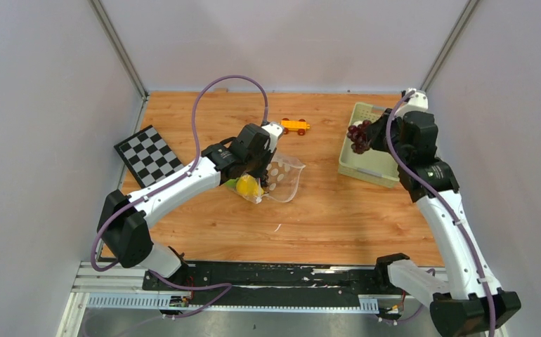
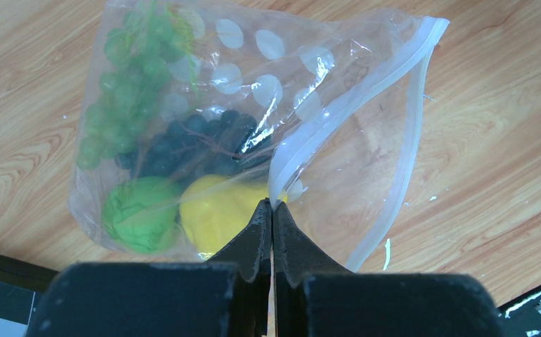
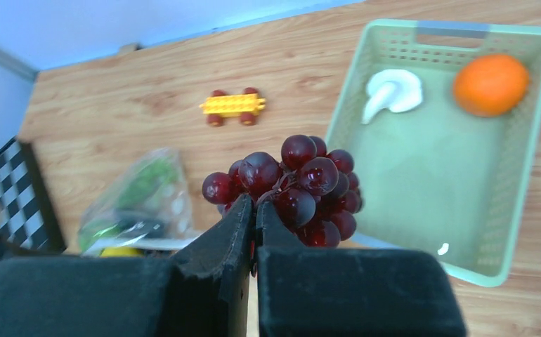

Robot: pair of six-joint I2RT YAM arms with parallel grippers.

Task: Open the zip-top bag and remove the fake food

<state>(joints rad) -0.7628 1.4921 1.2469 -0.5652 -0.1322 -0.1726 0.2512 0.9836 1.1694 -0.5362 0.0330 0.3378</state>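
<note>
I will next move my right gripper over the basket and lower the dark red grape bunch (image 2: 190, 144) beside the white mushroom, where the basket's bottom is empty.
The zip-top bag (image 1: 285, 179) lies on the wooden table with its mouth open. My left gripper (image 2: 272, 205) is shut on its white zip edge (image 2: 338, 116). Fake food still inside it: a yellow lemon (image 2: 218, 210), a green round piece (image 2: 141, 214), green grapes (image 2: 124, 105) and a dark grape bunch (image 2: 190, 144). My right gripper (image 3: 255, 202) is shut on the stem of a dark red grape bunch (image 3: 310, 189), held in the air beside the left edge of a pale green basket (image 3: 429, 168). A white mushroom (image 3: 393, 91) and an orange ball (image 3: 491, 84) lie in that basket.
An orange-yellow toy car (image 1: 295, 126) stands at the back of the table between bag and basket. A black-and-white checkerboard (image 1: 148, 154) lies at the left edge. Grey walls close in the table on three sides.
</note>
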